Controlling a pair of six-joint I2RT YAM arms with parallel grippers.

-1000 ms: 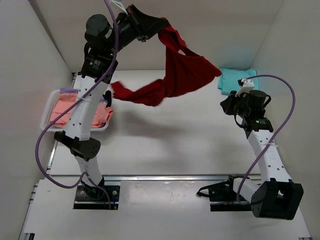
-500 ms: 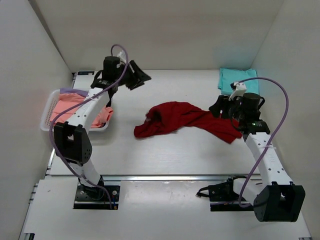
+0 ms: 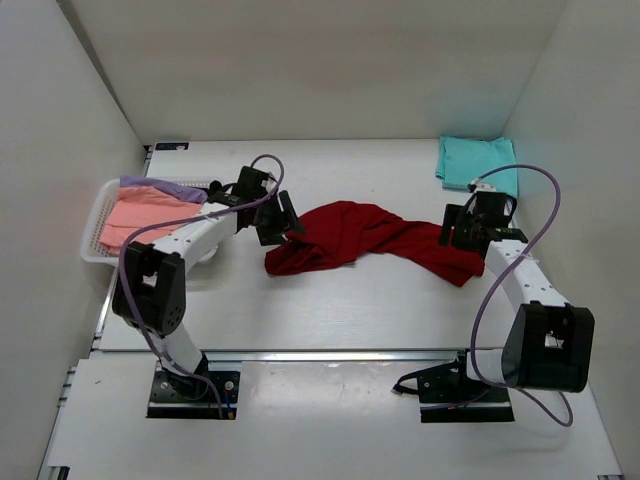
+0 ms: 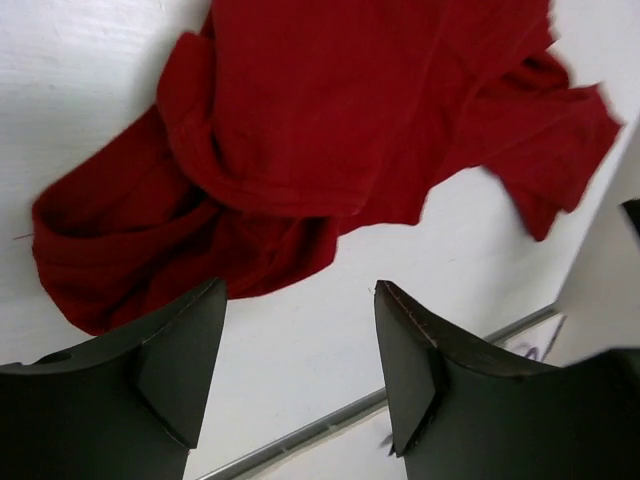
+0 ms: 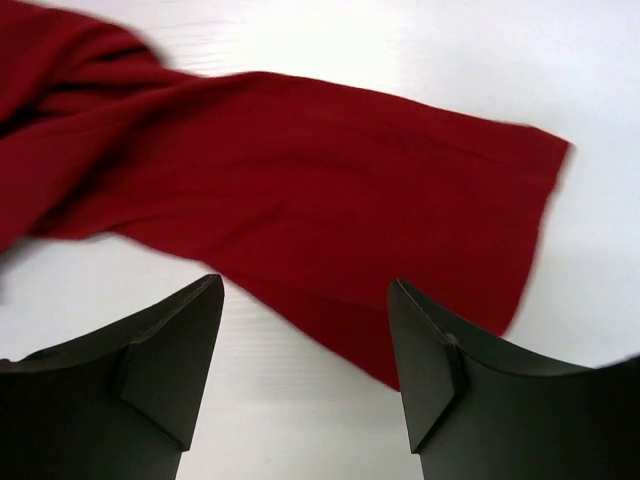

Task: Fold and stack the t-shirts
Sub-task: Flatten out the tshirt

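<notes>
The left gripper will lower forward onto the fold's edge, because bare tabletop shows between its open fingers and the bunched cloth lies past the fingers.
A dark red t-shirt lies crumpled and stretched out across the middle of the table. My left gripper hovers at its left end, open, with only bare table between its fingers; the bunched cloth lies just ahead. My right gripper stands open at the shirt's right end, its fingers straddling the hem edge without holding it. A folded teal t-shirt rests at the back right. A salmon pink t-shirt and a lavender one lie in the basket.
The white mesh basket stands at the left edge of the table, beside the left arm. White walls close in the table on three sides. A metal rail runs along the near edge.
My left gripper held the red t-shirt up in the air, then opened and let it fall. It now lies on the table, and both arms have come down low at its ends.
</notes>
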